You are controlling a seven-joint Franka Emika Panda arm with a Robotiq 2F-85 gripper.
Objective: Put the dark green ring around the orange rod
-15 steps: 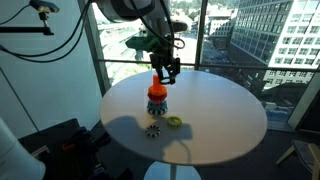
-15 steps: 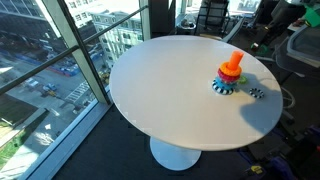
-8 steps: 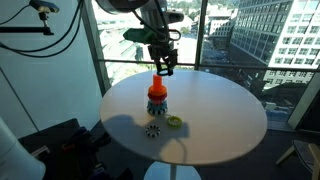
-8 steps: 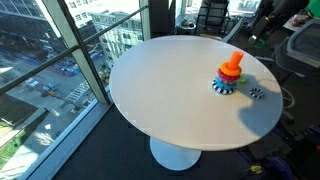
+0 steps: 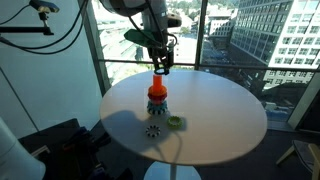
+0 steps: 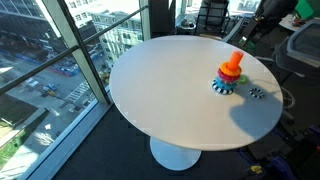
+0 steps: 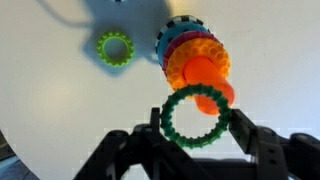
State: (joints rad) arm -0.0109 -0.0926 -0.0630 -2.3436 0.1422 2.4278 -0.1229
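My gripper will move over the orange rod's rounded top (image 5: 157,77) (image 7: 216,97) next, because the dark green ring hangs off-center. Then it will go down along the rod toward the orange ring.
My gripper (image 7: 196,118) is shut on the dark green ring (image 7: 196,142), gripping it by its outer edge between both fingers. In the wrist view the ring hangs just above and slightly off the rounded top of the orange rod (image 7: 207,78), which is stacked with orange and blue rings on a dark toothed base. In both exterior views the gripper (image 5: 160,66) (image 6: 250,34) hovers above the rod (image 5: 156,94) (image 6: 231,64), clear of it. The ring itself shows at the fingertips in the first exterior view.
A bright yellow-green ring (image 7: 115,46) (image 5: 174,122) lies flat on the white round table (image 5: 225,120) (image 6: 160,90) beside the rod. A small dark toothed piece (image 5: 153,130) (image 6: 256,93) lies near it. Windows stand behind the table.
The gripper with the dark green ring has shifted a little sideways, to a spot more directly above the orange rod. The things on the table have not moved.
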